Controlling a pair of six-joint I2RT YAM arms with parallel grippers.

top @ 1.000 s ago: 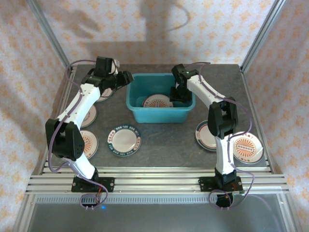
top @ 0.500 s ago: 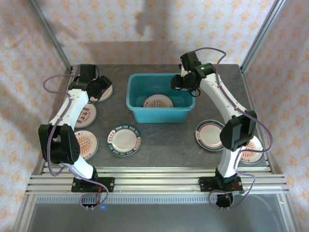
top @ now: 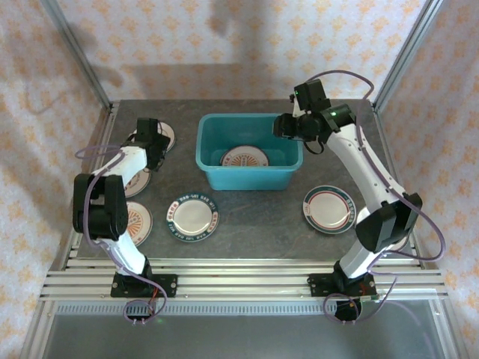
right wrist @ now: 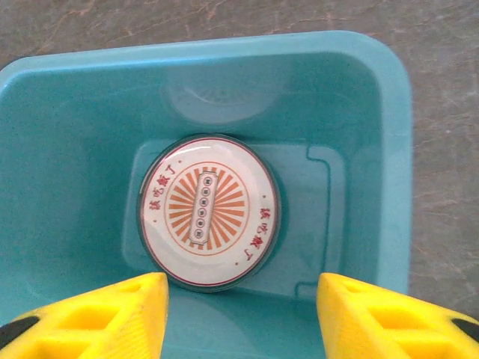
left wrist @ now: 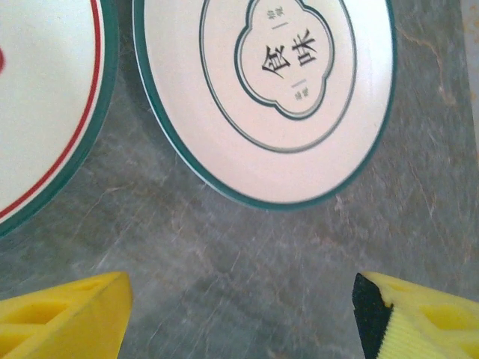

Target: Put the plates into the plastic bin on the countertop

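Note:
The near rim of the green-rimmed plate is just beyond my open fingers, so my left gripper will next move down and outward to straddle that rim.
The teal plastic bin [top: 247, 182] stands at the back middle of the countertop [top: 258, 221] and holds one orange-sunburst plate [top: 244, 158]. My right gripper [top: 284, 126] hovers over the bin's right rim. In the right wrist view the right gripper [right wrist: 243, 321] is open and holds nothing, above that plate [right wrist: 209, 211] on the bin floor [right wrist: 322, 224]. My left gripper [top: 157, 143] is low at the back left. The left gripper [left wrist: 239, 321] is open over bare countertop [left wrist: 247, 254], just short of a green-rimmed plate [left wrist: 296, 90] and beside a red-lined plate [left wrist: 45, 112].
More plates lie on the countertop: a dark-rimmed one [top: 193, 217] in front of the bin, an orange one [top: 139, 223] at front left, one [top: 328, 208] at the right. Aluminium rails [top: 239, 280] run along the near edge, and patterned walls close in the sides.
My left arm swung from the bin's left rim out to the back-left plates, its jaws widening. My right gripper rose out of the bin, opening wider; the sunburst plate stays inside.

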